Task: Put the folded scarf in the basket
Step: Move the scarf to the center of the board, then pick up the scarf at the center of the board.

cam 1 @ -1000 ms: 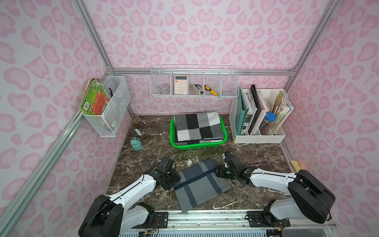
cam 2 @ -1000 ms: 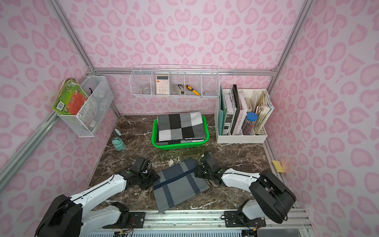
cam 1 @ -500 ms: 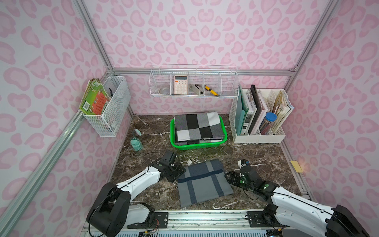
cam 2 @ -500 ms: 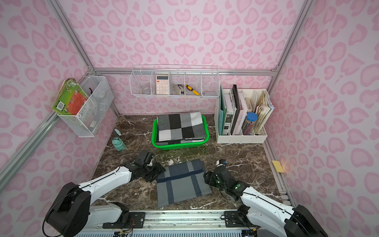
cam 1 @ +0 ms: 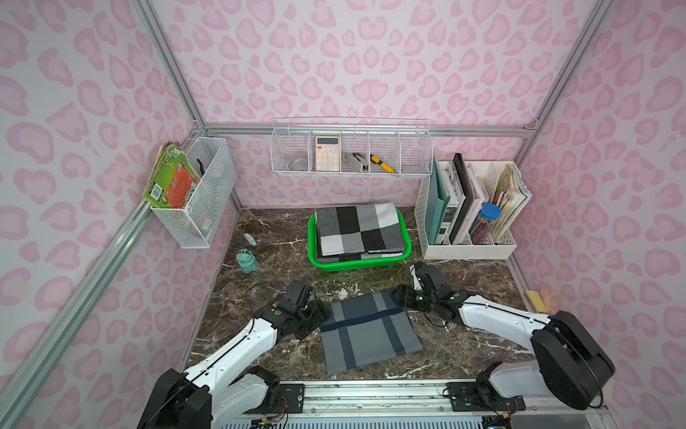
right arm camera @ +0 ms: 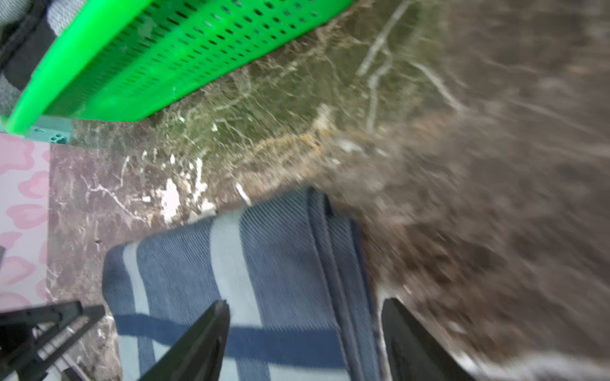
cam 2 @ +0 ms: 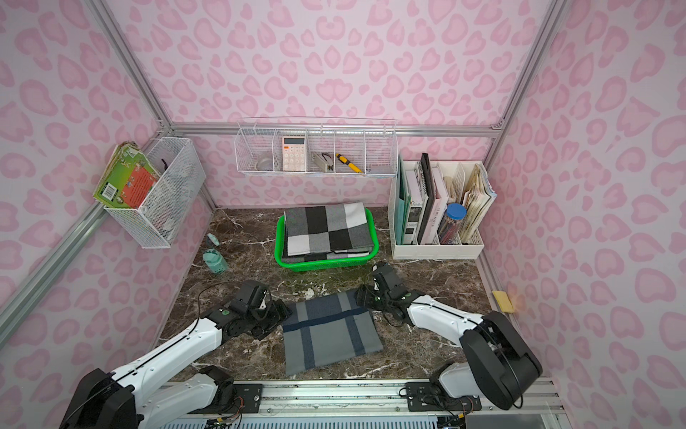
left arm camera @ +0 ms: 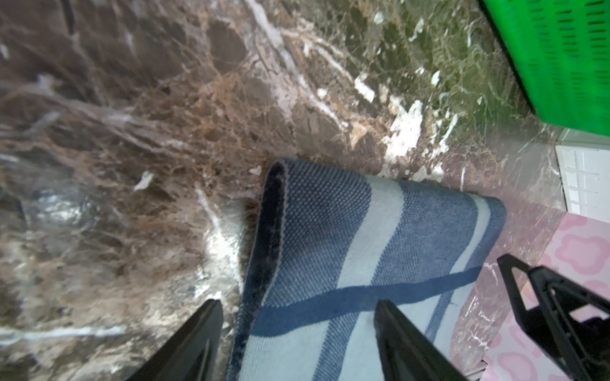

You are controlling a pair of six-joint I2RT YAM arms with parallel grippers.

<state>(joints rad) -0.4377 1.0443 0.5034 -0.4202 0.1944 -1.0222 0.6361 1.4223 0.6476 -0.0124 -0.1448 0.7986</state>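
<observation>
My right gripper's open fingers are on both sides of the scarf's folded side edge (cam 1: 404, 311) (right arm camera: 346, 339) below. I will move my right gripper down and further in over the scarf onto that edge next and close it.
The folded scarf (cam 1: 369, 330) (cam 2: 330, 330), grey-blue with dark blue stripes, lies flat on the marble table in front of the basket. The green basket (cam 1: 358, 264) (cam 2: 326, 264) stands behind it with a folded black, white and grey checked cloth (cam 1: 358, 230) inside. My left gripper (cam 1: 321, 314) (left arm camera: 297, 301) is open at the scarf's far left corner, one finger over the cloth, one over the table. My right gripper (cam 1: 399, 295) (right arm camera: 306, 301) is open at the far right corner, astride the folded edge. The basket's perforated wall (left arm camera: 561, 59) (right arm camera: 165, 49) shows in both wrist views.
A small teal bottle (cam 1: 247, 262) stands left of the basket. A white file holder (cam 1: 471, 211) with books sits at the back right. White wire baskets hang on the left wall (cam 1: 196, 197) and back wall (cam 1: 350, 152). A yellow sponge (cam 1: 536, 301) lies at the right edge.
Both grippers have opened wider. The right arm swung toward the near edge half a second ago and is back at the scarf's far right corner. The scarf has turned slightly.
</observation>
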